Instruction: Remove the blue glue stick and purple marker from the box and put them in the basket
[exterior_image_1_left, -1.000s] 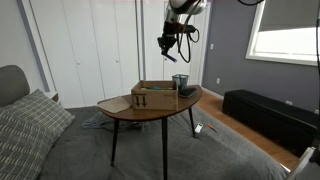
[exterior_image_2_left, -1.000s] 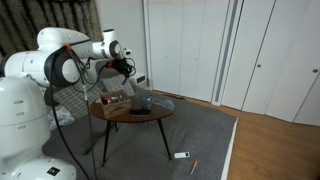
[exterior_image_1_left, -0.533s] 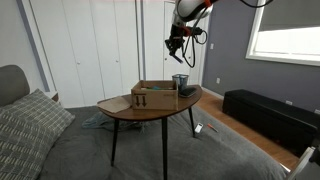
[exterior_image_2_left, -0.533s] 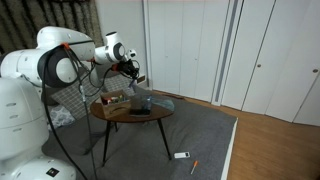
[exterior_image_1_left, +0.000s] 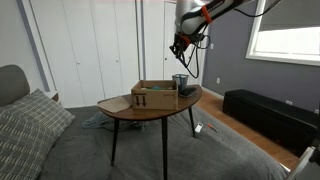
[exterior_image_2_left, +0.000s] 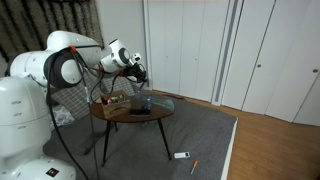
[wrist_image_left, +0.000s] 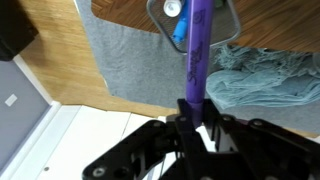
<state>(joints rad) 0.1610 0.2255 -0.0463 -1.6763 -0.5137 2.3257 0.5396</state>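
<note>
My gripper will go down next with a slight turn and bring the purple marker (wrist_image_left: 198, 50) to the mesh basket's opening, as the marker is still high above the basket.
In the wrist view my gripper (wrist_image_left: 193, 115) is shut on the purple marker (wrist_image_left: 198, 50), which points toward the small metal mesh basket (wrist_image_left: 226, 18). The blue glue stick (wrist_image_left: 176, 22) lies inside that basket. In both exterior views the gripper (exterior_image_1_left: 178, 44) (exterior_image_2_left: 139, 73) hangs high above the basket (exterior_image_1_left: 180, 82) on the wooden table (exterior_image_1_left: 125, 110). The cardboard box (exterior_image_1_left: 152, 96) stands on the table beside the basket; colourful items can be seen inside it.
The table (exterior_image_2_left: 130, 114) stands on a grey rug. A bluish cloth (wrist_image_left: 265, 75) lies on the floor beyond it. A grey sofa cushion (exterior_image_1_left: 30, 125) is at one side, a dark bench (exterior_image_1_left: 265, 115) by the window, and small items (exterior_image_2_left: 181, 155) lie on the floor.
The gripper has carried the purple marker sideways from above the box to above the basket, staying at about the same height.
</note>
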